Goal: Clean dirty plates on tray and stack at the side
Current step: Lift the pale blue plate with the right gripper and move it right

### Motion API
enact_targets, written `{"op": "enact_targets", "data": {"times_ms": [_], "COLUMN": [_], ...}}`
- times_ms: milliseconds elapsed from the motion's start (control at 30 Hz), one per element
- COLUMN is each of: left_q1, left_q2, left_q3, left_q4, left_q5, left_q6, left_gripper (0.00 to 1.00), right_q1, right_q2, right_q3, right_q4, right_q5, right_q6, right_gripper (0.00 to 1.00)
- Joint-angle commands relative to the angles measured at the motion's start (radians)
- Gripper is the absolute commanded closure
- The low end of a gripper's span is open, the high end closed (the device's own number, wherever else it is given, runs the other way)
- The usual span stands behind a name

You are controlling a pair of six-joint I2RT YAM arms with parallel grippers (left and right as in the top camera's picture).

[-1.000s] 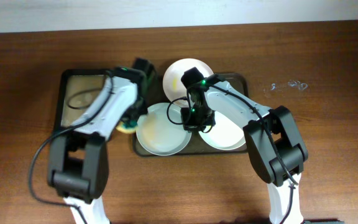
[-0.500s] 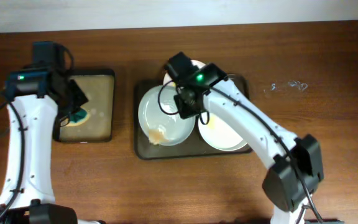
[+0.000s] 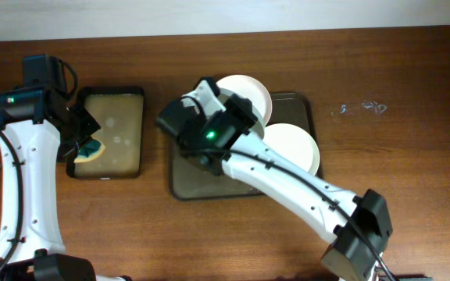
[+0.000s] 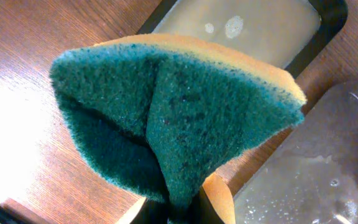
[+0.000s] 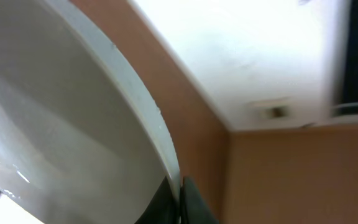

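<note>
The right gripper swings past the large tray next, turning the tilted plate flat and lowering it.
The large dark tray (image 3: 184, 184) holds two white plates: one at the back (image 3: 248, 92) and one at the right (image 3: 294, 147). My right gripper (image 3: 180, 123) reaches over the tray's left part. In the right wrist view it (image 5: 180, 194) is shut on the rim of a third white plate (image 5: 55, 124), held up and tilted on edge; in the overhead view the arm hides this plate. My left gripper (image 3: 87, 143) is shut on a green and yellow sponge (image 4: 173, 106), which also shows in the overhead view (image 3: 94, 147), over the small tray's left edge.
A smaller black tray with a wet tan bottom (image 3: 117, 117) lies left of the large tray. A little spilled water (image 3: 362, 108) lies on the table at the back right. The large tray's bottom (image 4: 316, 180) is wet.
The front-left plate has left the tray's floor; my right gripper has lifted and tipped it, swinging left. The left arm with the sponge has moved up and to the left.
</note>
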Motion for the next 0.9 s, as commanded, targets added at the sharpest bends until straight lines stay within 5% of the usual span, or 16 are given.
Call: {"op": "enact_targets", "data": {"times_ms": [0,200,300,367,400,567,867], "left_q1": [0.002,0.002,0.002,0.002,0.002,0.002,0.002], "left_q2": [-0.01,-0.01,-0.01,-0.01,-0.01,-0.01,-0.01], "left_q3": [0.01,0.01,0.01,0.01,0.01,0.01,0.009], "left_q4": [0.002,0.002,0.002,0.001,0.0,-0.001,0.002], "left_q5": [0.01,0.01,0.01,0.01,0.01,0.01,0.01], "left_q6": [0.013,0.013,0.013,0.013,0.013,0.013,0.012], "left_gripper": [1.0,1.0,1.0,1.0,1.0,1.0,1.0], "right_q1": [0.047,0.072,0.008,-0.1,-0.139,-0.437,-1.109], "right_q2": [-0.015,-0.015,-0.015,-0.013,-0.013,-0.019,-0.016], "right_q3": [0.027,0.026,0.016,0.0,0.0,0.0,-0.008], "right_q4": [0.045,0.116,0.102,0.095,0.082,0.014,-0.033], "right_q5": [0.298,0.316,-0.028,-0.586,-0.672,-0.914,-1.187], "right_q6": [-0.15,-0.166,0.053,0.067,0.068,0.245,0.246], "right_gripper": [0.96,0.96,0.96,0.96,0.96,0.96,0.96]}}
